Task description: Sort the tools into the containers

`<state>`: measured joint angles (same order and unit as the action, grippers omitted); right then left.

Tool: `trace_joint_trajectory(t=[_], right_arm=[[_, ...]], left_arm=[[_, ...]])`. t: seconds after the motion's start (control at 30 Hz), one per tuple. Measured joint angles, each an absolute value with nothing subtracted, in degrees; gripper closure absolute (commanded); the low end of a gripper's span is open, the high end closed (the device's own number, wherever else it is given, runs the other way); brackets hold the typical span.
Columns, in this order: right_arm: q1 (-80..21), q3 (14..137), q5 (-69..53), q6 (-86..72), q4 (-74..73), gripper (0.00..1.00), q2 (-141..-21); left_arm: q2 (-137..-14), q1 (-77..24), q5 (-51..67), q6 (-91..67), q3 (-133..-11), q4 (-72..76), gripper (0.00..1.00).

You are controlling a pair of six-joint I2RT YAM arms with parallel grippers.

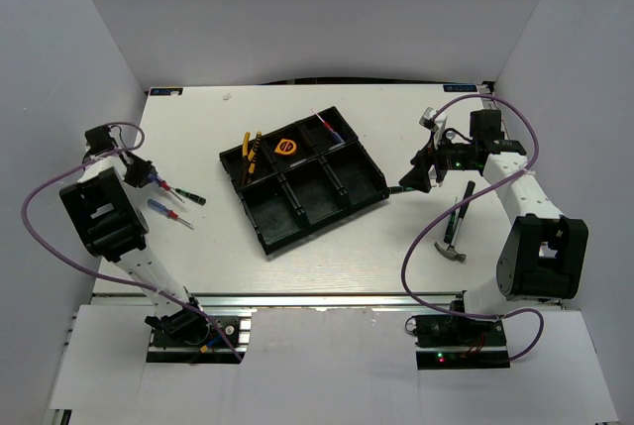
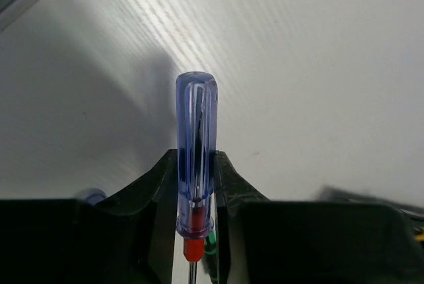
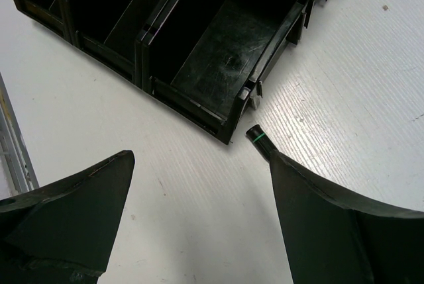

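The red-tipped tool's compartment (image 1: 325, 135) is to the right of my left gripper in the top view. I will go up, move across, go down and let go of the screwdriver with its like.
The black six-compartment tray (image 1: 367, 179) lies in the middle of the table. Its far row holds yellow-handled pliers (image 1: 251, 152), the round yellow-orange tape measure (image 1: 287, 146) and a thin red-tipped tool (image 1: 323, 122). My left gripper (image 1: 140, 169) is shut on a blue-handled screwdriver with a red collar (image 2: 196, 145), low over the table at the left. My right gripper (image 3: 199, 158) is open and empty, just off the tray's right corner (image 3: 228, 128). A black tool end with a green ring (image 3: 258, 138) lies beside its right finger. The hammer (image 1: 459, 222) lies on the table at the right.
A second red-blue screwdriver (image 1: 168, 212) and a small green-black tool (image 1: 191, 198) lie near my left gripper. A small silver tool (image 1: 428, 116) lies behind my right arm. White walls close the table on three sides.
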<state>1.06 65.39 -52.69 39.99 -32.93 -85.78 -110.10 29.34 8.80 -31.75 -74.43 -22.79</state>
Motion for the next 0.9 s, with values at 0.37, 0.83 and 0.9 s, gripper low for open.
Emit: trace_joint_trajectory(t=[0.37,0.83,0.9], right_arm=[[1.1,65.4,-53.1,39.9,-33.1,0.11,-85.8],[1.1,65.6,-53.8,40.8,-34.5,0.11,-85.0],[1.1,65.6,-53.8,40.8,-34.5,0.11,-84.2]], left_arm=[[-98.1,18.9,17.4,-35.7,-72.8,-21.8,1.00],[-112.3,-15.9,23.6,-49.3,-99.0,-13.4,1.00],[-118.1,-18.4,23.4,-49.5,-105.2,-13.1,1.00]])
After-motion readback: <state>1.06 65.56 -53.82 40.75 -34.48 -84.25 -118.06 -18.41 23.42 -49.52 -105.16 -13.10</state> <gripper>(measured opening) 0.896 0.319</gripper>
